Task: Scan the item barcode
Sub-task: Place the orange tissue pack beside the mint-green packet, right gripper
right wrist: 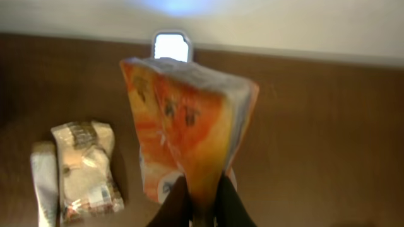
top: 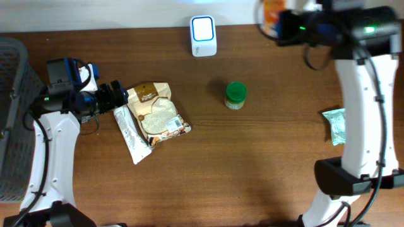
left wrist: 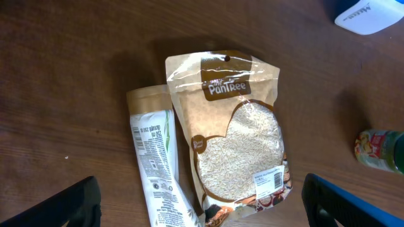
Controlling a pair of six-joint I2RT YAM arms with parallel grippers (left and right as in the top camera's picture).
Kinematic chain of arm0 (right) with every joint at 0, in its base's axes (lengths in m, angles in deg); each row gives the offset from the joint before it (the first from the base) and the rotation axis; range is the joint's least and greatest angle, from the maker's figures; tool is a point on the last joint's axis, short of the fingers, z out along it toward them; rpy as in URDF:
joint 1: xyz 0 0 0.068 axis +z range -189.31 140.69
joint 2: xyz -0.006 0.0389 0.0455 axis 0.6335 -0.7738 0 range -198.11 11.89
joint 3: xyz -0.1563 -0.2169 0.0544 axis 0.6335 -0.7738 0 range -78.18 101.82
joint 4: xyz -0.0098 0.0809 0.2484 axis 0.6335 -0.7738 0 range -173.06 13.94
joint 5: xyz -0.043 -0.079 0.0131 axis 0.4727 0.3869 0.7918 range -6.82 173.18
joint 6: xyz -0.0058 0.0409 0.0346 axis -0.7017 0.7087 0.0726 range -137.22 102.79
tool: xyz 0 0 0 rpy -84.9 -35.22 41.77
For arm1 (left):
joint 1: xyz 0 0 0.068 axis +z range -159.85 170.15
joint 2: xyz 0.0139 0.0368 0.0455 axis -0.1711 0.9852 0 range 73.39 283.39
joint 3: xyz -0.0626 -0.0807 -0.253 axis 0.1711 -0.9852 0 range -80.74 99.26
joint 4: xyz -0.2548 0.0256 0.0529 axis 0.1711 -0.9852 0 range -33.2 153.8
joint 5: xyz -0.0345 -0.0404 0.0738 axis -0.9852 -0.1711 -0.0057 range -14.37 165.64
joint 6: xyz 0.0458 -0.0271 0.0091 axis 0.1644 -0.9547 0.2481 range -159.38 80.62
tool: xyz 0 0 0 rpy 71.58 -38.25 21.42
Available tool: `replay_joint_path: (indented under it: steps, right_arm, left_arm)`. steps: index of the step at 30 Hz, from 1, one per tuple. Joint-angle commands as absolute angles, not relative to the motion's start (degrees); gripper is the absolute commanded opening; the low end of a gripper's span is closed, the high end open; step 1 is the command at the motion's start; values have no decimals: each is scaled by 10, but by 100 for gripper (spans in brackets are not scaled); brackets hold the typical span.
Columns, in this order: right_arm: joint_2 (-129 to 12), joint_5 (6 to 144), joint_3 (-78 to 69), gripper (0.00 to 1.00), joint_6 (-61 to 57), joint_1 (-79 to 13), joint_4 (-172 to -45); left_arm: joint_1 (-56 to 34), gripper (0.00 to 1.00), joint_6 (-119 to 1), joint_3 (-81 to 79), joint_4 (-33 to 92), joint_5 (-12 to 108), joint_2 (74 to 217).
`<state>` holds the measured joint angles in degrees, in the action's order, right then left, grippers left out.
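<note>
My right gripper moves down and back to the clear tabletop next and releases the orange packet [top: 273,16], since the wood [top: 315,107] beside the pale green packet lies bare.
My right gripper [right wrist: 201,197] is shut on an orange packet [right wrist: 189,126], pinching its lower edge and holding it up in the air. In the overhead view the orange packet [top: 273,16] shows at the table's back edge, right of the middle, beside the right gripper [top: 285,25]. The white scanner [top: 203,35] stands at the back middle; the right wrist view has the scanner [right wrist: 171,46] just beyond the packet. My left gripper [left wrist: 202,211] hangs open above a rice pouch [left wrist: 237,135] and a white sachet [left wrist: 154,164], touching neither. A barcode label [left wrist: 273,180] shows on the pouch's lower corner.
A green-lidded jar [top: 235,95] stands mid-table. A pale green packet [top: 334,125] lies at the right, by the right arm. A grey basket [top: 11,120] stands at the left edge. The rice pouch [top: 158,112] and sachet [top: 131,133] lie left of centre.
</note>
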<state>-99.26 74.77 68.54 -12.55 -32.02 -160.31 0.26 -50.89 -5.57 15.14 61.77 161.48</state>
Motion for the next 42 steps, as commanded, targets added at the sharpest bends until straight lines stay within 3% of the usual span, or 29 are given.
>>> replay_joint_path:
  steps: [1, 7, 19, 24, 28, 31, 38, 42]
  right_arm:
    - [-1001, 727, 675, 4, -107, -405, -1683]
    - [-1021, 726, 544, 4, -107, -503, -1684]
    - [-1021, 762, 181, 4, -84, -533, -1363]
    - [-1021, 767, 96, 7, -58, -572, -1306]
    - [-1021, 761, 96, 38, -58, -574, -1307]
    - [-1020, 742, 110, 48, -58, -574, -1321]
    - [-1004, 654, 323, 48, -131, -569, -1549]
    - [-966, 624, 392, 48, -143, -515, -1620]
  left_arm:
    - [5, 99, -498, -54, 152, 620, 1613]
    - [5, 99, -498, -54, 152, 620, 1613]
    - [5, 99, -498, -54, 152, 620, 1613]
    - [5, 99, -498, -54, 152, 620, 1613]
    - [5, 99, -498, -54, 152, 620, 1613]
    - [5, 99, -498, -54, 152, 620, 1613]
    - [5, 99, -498, -54, 152, 620, 1613]
    - [5, 99, -498, -54, 152, 620, 1613]
